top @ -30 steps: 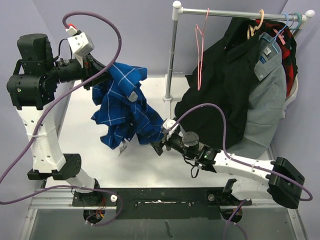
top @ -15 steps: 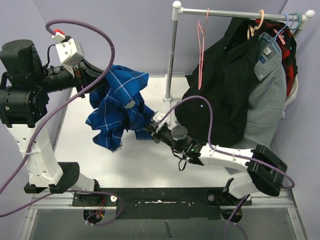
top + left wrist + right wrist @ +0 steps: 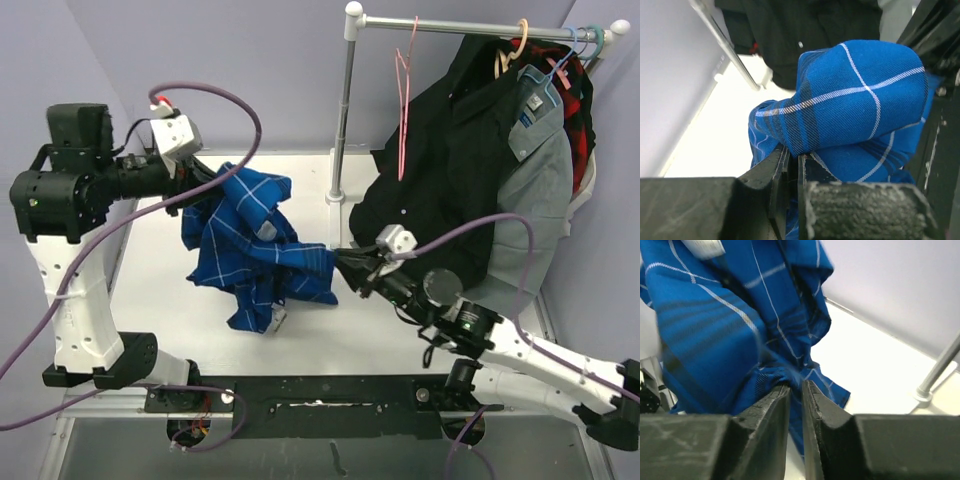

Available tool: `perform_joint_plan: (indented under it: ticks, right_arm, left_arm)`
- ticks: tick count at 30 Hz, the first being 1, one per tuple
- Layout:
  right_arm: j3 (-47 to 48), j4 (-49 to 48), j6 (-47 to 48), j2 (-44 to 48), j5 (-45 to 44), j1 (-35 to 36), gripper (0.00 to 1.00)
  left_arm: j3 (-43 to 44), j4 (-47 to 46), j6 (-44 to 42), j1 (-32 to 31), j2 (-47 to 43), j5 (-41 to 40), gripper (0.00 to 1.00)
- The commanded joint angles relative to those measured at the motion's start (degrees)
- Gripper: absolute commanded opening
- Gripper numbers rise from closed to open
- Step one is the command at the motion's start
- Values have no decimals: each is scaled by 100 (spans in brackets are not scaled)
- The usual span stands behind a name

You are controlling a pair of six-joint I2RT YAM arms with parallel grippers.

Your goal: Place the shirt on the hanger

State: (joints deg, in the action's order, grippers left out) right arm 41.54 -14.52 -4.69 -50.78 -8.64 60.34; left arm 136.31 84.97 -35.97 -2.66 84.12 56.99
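Note:
I will lower my left gripper toward the right in the top view, to a little above the tabletop by the pole, and let go of the fold of the shirt, which is bunched in midair.
The royal-blue plaid shirt hangs bunched above the table between both arms. My left gripper is shut on its upper left fold; in the left wrist view the cloth bulges out from between the closed fingers. My right gripper is shut on the shirt's right edge, and the right wrist view has the fabric pinched at the fingertips. The thin pink hanger hangs by its hook on the rail at the back, apart from the shirt.
A metal rack with a rail and upright pole stands at the back. On the rail hang a black garment, a grey collared shirt and a red-black plaid garment. The white table lies under the shirt.
My right gripper has closed on the shirt's right edge and drawn it to the right. The left arm has shifted while still holding the shirt, which now spreads wider between the two grippers.

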Motion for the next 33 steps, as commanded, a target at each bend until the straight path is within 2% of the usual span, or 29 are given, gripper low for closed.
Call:
perform_joint_plan:
  ticks: [1,2,3,4,5,7,9,14,17,18,19,21,22,24,27,30,33]
  right_arm:
    - [-532,1348,-1053,587,-42,77,37]
    - [-581,1522,-1228,725,-339,176,59]
    - [-619,1641,-1315,879,-717,339,74]
    - [-635,1701,-1303,1045,-1113,628,94]
    - [-607,1734,-1213,1187,-1508,847,99]
    - [-414,1826,-916,1310,-1932,1110,98]
    - [-78,1972,-626,1235,-1922,1181,98]
    - [801,2522,23,822,-1527,1251,98]
    - [1185,2926,563,646,-1037,1277,98]
    - [1290,3079,802,582,-854,1276,98]
    - [1383,3237,983,522,-685,1279,98]
    - [1535,3572,1339,266,-213,1279,98]
    - [1631,3816,1477,98,-93,1278,98]
    - [1894,4409,1896,-369,428,1282,98]
    - [2153,5056,2569,-1063,877,1291,98]
    - [2174,4980,3096,-1553,1110,1294,98]
    - [2205,4532,3365,-1970,1540,1289,98]
  left_arm:
    - [-690,577,-1213,-584,274,-884,0]
    - [-1082,522,-1273,-829,328,-1100,0]
    - [-1497,420,-1313,-1126,391,-1370,0]
    - [-1906,216,-1338,-1408,435,-1641,0]
    - [-2334,-54,-1323,-1647,473,-1885,0]
    - [-2969,-628,-1288,-2089,631,-2333,0]
    - [-3186,-907,-1286,-2451,1027,-2528,0]
    - [-2595,-711,-1328,-2890,2328,-2519,0]
    - [-2369,-674,-1325,-3069,2734,-2545,0]
    - [-2358,-760,-1252,-3114,2795,-2590,5]
    - [-2339,-835,-1174,-3152,2838,-2665,22]
    - [-2204,-761,-1020,-3172,2888,-2759,93]
    - [-2095,-644,-950,-3178,2861,-2818,97]
    - [-1847,-239,-945,-3165,2670,-2794,98]
    - [-2038,-81,-1068,-3122,1777,-2644,98]
    - [-2553,-185,-1042,-3049,648,-2663,98]
    - [-2627,43,-1009,-2740,-46,-2338,98]
